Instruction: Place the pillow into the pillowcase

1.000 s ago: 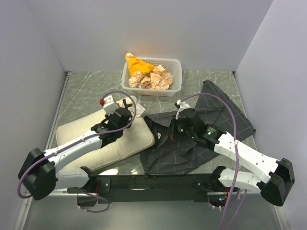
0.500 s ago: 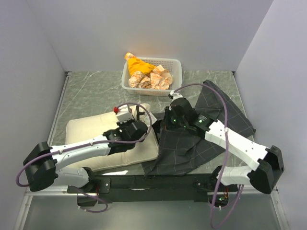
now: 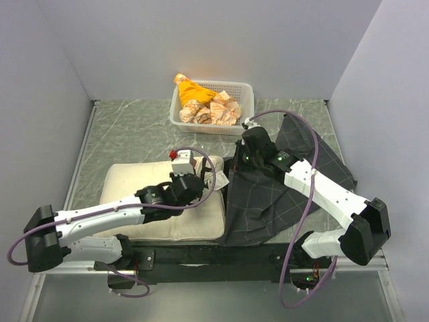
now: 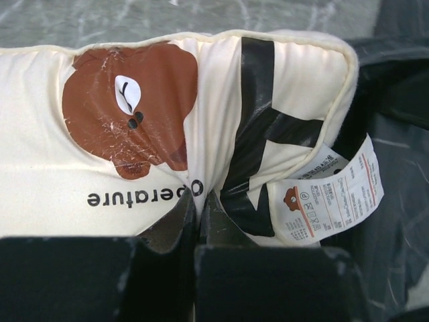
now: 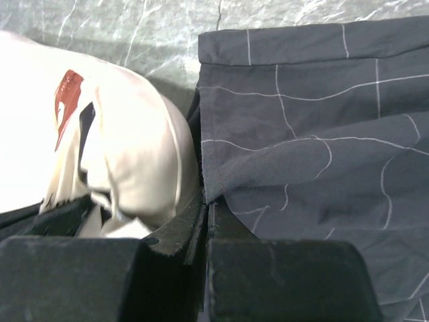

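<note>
The pillow's end with the tag is outside, so I need to move my left gripper outward and to the right in the top view next, to the pillowcase's opening [image 3: 232, 176] [image 4: 365, 111], and let go.
The cream pillow [image 3: 144, 188] lies at the front left of the table, its bear-face end [image 4: 131, 111] and white tag [image 4: 332, 194] facing right. My left gripper [image 3: 194, 180] is shut, pinching a fold of the pillow [image 4: 200, 191] near that end. The dark checked pillowcase [image 3: 268, 201] lies crumpled to the pillow's right. My right gripper [image 3: 247, 155] is shut on the pillowcase's edge [image 5: 208, 194], holding it up beside the pillow's end [image 5: 134, 161].
A white mesh basket [image 3: 242, 89] with orange-and-white cloth bundles [image 3: 208, 107] stands at the back centre. Grey walls close in the table on three sides. Purple cables loop over both arms.
The left gripper has dragged the pillow to the right, toward the pillowcase. The right gripper has moved back and up with the pillowcase edge, raising the cloth beside the pillow's end.
</note>
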